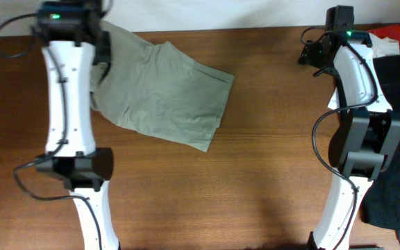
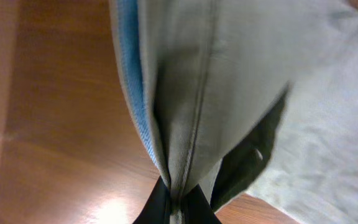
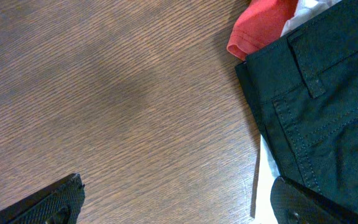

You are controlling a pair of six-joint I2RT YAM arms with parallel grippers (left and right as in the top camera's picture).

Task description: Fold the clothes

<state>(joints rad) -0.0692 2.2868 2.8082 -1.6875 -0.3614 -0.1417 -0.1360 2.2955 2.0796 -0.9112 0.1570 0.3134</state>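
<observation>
I will carry the shorts' seamed fold with my left gripper to the right in the overhead view and down onto the shorts' flat end [image 1: 214,98], then let go of it, because that end is spread out.
The khaki grey-green shorts [image 1: 169,94] lie on the wooden table [image 1: 269,173] at the back left, folded over, with one end lifted toward my left gripper. My left gripper [image 2: 178,208] is shut on a seamed fold of the shorts [image 2: 229,74]; in the overhead view the gripper itself shows, blurred, just right of the arm's end near the table's far edge. My right gripper [image 3: 176,202] is open and empty, hovering above bare wood at the back right, next to the black garment.
A black garment [image 1: 398,104] lies along the right side, also in the right wrist view [image 3: 316,99]. Red cloth [image 3: 260,28] and white cloth [image 1: 384,45] sit at the back right corner. The table's far edge meets a white wall.
</observation>
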